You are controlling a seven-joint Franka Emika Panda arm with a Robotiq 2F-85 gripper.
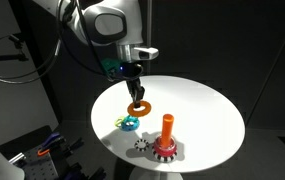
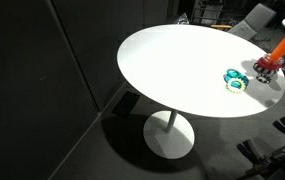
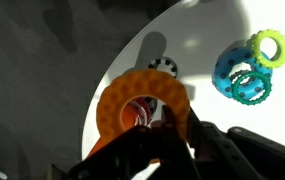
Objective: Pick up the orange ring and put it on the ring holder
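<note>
The orange ring (image 1: 139, 106) hangs to one side of the holder, so I will move my gripper across over the orange peg's top (image 1: 168, 117), lower it a little and release the ring.
My gripper (image 1: 135, 92) is shut on the orange ring (image 1: 139, 106) and holds it well above the white round table (image 1: 202, 105), behind and to the left of the ring holder (image 1: 166, 140). The holder stands upright near the front edge, an orange peg on a red toothed base. In the wrist view the ring (image 3: 122, 95) fills the centre with my fingers (image 3: 164, 118) pinching its rim. A red and white shape shows through its hole. The holder also shows at the right edge of an exterior view (image 2: 272, 62).
Blue and green rings (image 1: 129, 122) lie together on the table left of the holder and show in the other views too (image 2: 236, 80) (image 3: 244, 72). A small dark gear-like piece (image 1: 141, 146) lies by the holder's base. Dark curtains and equipment surround the table.
</note>
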